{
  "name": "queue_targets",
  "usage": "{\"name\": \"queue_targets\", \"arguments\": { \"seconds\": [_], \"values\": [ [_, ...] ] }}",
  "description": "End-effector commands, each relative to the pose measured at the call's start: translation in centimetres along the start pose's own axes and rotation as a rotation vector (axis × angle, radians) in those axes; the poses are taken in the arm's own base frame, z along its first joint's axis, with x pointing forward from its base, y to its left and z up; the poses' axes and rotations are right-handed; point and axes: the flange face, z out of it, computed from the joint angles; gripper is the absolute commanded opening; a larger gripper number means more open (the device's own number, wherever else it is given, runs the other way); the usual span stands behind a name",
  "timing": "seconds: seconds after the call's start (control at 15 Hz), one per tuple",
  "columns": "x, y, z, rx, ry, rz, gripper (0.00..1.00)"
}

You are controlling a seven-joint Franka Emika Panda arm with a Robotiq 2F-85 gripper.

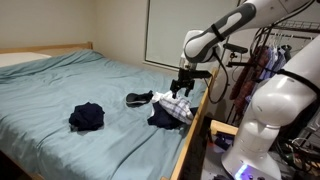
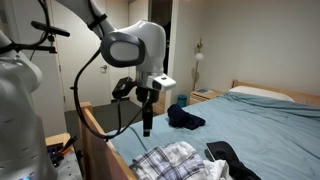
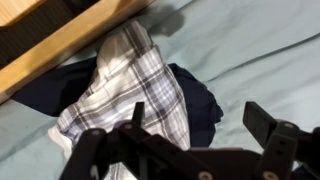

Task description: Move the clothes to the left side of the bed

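Observation:
I will next move my gripper, fingers open, down and away from my base, onto the plaid shirt near the spot where the navy garment peeks out.
A plaid shirt [image 1: 173, 106] lies on a dark navy garment [image 1: 160, 120] at the bed's near edge; both also show in the wrist view, the plaid shirt [image 3: 125, 85] over the navy garment [image 3: 202, 100]. A navy pile [image 1: 87, 116] and a small black item [image 1: 138, 98] lie further in on the teal sheet. In an exterior view I see the plaid shirt [image 2: 168, 160], a black cloth [image 2: 230, 155] and a navy pile [image 2: 185, 118]. My gripper [image 1: 183, 88] [image 2: 147, 126] [image 3: 200, 120] hangs open and empty just above the plaid shirt.
The wooden bed frame [image 1: 196, 125] [image 2: 103, 140] [image 3: 60, 40] runs along the edge beside the plaid shirt. A clothes rack [image 1: 265, 60] stands off the bed. A nightstand [image 2: 203, 95] with a lamp [image 2: 199, 55] and a pillow [image 2: 265, 92] are at the head.

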Motion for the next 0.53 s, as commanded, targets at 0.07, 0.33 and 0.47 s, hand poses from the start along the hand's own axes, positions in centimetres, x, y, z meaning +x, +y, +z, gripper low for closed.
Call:
{"name": "queue_targets", "arguments": {
  "seconds": [0.07,0.33,0.47],
  "values": [
    [5.0,1.1,5.8,-0.001,-0.034,-0.107,1.0],
    [8.9,-0.7,8.6,-0.076,-0.054,-0.174,1.0],
    [7.8,-0.4,7.8,-0.063,-0.057,-0.155,1.0]
  ]
}}
